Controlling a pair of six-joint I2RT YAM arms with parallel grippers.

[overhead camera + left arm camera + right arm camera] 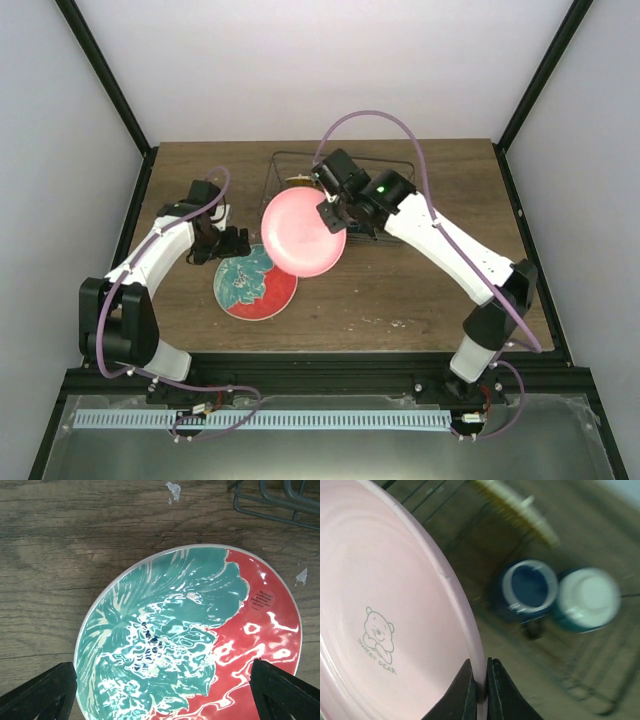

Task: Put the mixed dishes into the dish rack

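Note:
The pink plate goes outward with my right gripper next and tilts upright. It then goes down into the rack space beside the orange-yellow plate for release, as that space stands empty.
My right gripper is shut on the rim of the pink round plate and holds it tilted above the table, at the front left of the dark wire dish rack. In the right wrist view the fingers pinch the pink plate's edge. Beyond it, blurred, are the dark blue mug, the teal bowl and the orange-yellow plate standing on edge. My left gripper is open over a teal-and-red patterned plate lying flat on the table.
The teal-and-red plate lies left of centre, partly under the pink plate. The rack's corner wires show at the top right of the left wrist view. Dark frame posts run along both sides of the wooden table.

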